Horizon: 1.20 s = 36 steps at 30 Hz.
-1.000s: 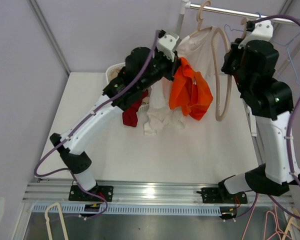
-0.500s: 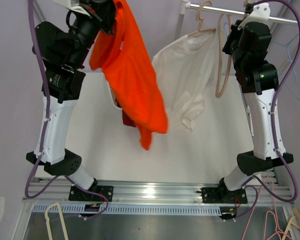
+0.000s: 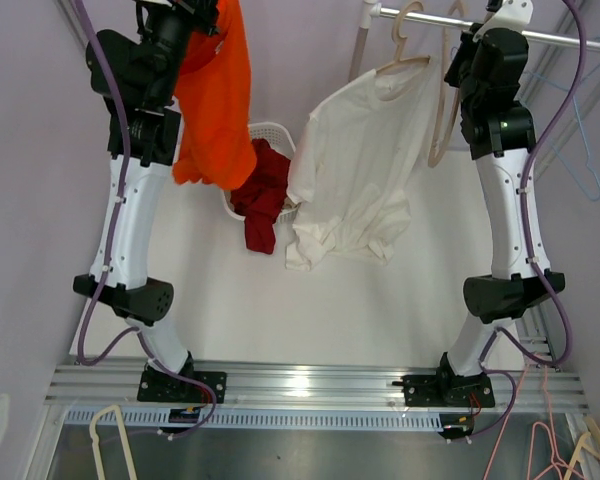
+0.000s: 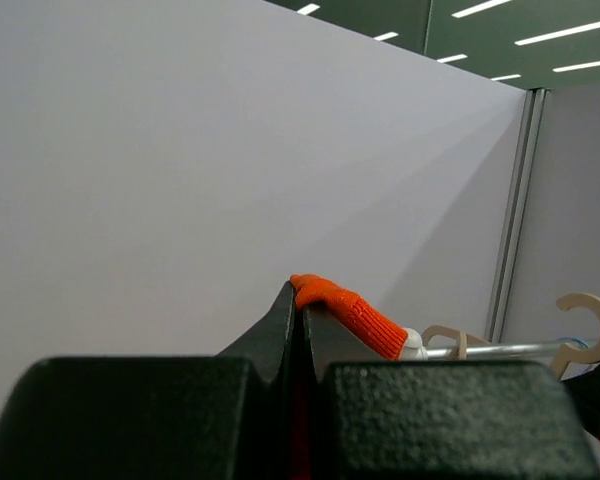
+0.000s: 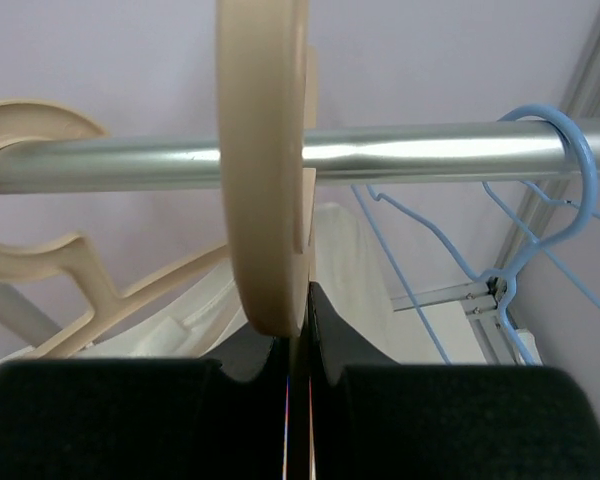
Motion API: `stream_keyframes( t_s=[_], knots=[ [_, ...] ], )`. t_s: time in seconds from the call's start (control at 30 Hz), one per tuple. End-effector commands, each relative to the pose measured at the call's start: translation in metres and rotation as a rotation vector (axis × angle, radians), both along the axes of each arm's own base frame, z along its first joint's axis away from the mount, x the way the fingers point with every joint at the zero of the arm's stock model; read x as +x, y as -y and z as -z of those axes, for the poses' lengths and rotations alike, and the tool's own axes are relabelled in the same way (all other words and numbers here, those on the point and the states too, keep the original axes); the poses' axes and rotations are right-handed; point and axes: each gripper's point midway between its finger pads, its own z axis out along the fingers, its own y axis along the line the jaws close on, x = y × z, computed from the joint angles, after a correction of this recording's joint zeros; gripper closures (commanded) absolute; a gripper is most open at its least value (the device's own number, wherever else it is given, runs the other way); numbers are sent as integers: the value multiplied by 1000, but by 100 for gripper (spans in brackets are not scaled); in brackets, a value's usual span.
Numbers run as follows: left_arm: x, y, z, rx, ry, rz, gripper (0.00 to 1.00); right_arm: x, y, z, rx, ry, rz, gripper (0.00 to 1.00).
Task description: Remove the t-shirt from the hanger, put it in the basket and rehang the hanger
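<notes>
My right gripper eases outward and down next until the hanger's hook rests on the metal bar, as the bar runs outward of it. Then my right gripper releases the hanger.
The orange t-shirt (image 3: 216,95) hangs free from my left gripper (image 3: 202,10), raised high at the top left, above and left of the basket. In the left wrist view my left gripper (image 4: 301,296) is shut on a fold of the orange fabric (image 4: 352,311). My right gripper (image 3: 460,45) is up at the rail, shut on the bare beige hanger (image 3: 441,110). In the right wrist view my right gripper (image 5: 299,300) pinches the beige hanger's hook (image 5: 263,180) over the metal rail (image 5: 430,152). A white t-shirt (image 3: 355,160) stays on a second beige hanger (image 3: 408,25).
A white basket (image 3: 272,131) with a dark red garment (image 3: 263,195) spilling over its rim sits on the table behind the centre. Blue wire hangers (image 3: 580,150) hang at the rail's right end, also seen in the right wrist view (image 5: 540,215). Loose hangers lie below the front rail.
My left arm pulled the orange t-shirt up and leftward off the beige hanger; it now hangs free at the top left. My right arm straightened up, still holding the bare hanger at the rail.
</notes>
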Motion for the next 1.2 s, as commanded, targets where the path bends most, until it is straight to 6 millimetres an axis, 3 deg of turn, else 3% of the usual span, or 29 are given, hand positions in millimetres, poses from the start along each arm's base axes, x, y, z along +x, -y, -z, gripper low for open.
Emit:
stream_keyframes(
  t_s=[0.0,0.07,0.17,0.33,0.37,0.4,0.47,0.5,0.53,0.57,0.6,0.67,0.73,0.8,0.87,0.93,0.97,1.03,1.07,1.13,1.17],
  knots=[
    [-39,-6,-48,-46,200,42,99,5,12,-40,8,150,32,100],
    [-30,-3,-46,-45,204,44,99,11,16,-43,12,170,43,100],
    [-35,-7,-54,-56,240,33,99,22,24,-39,13,172,61,100],
    [-23,-21,-49,-63,217,-14,99,42,30,-17,8,137,78,100],
    [3,-18,-25,-53,148,-23,99,45,32,-13,7,126,82,100],
    [3,-24,-23,-63,137,-25,99,48,33,-5,8,106,83,100],
    [36,-24,17,-57,29,-30,99,53,31,6,12,82,80,100],
    [39,-29,23,-67,9,-29,99,54,31,9,16,78,80,100],
    [56,-29,48,-63,-53,-36,99,57,30,19,16,57,78,100],
    [61,-33,55,-70,-74,-50,99,56,29,20,23,56,75,100],
    [75,-32,80,-55,-137,-60,99,56,29,22,25,52,75,100],
    [87,-34,99,-51,-194,-85,99,54,29,30,29,30,73,100],
    [107,-36,134,-41,-290,-118,99,52,28,37,32,10,72,100],
    [121,-37,160,-43,-367,-138,99,46,30,33,42,20,74,100],
    [141,-34,201,-27,-484,-148,99,44,28,41,43,8,67,100],
    [153,-33,231,-9,-582,-161,99,37,28,35,49,18,65,100],
    [167,-31,263,-2,-662,-168,99,34,28,35,53,16,64,100],
    [174,-30,293,6,-772,-173,99,30,29,34,56,13,64,100],
    [183,-28,320,17,-836,-173,99,28,28,35,57,10,62,100],
    [187,-24,343,22,-909,-160,99,22,28,30,56,16,55,100],
    [187,-22,358,21,-961,-156,99,20,28,29,55,17,53,91]
  ],
)
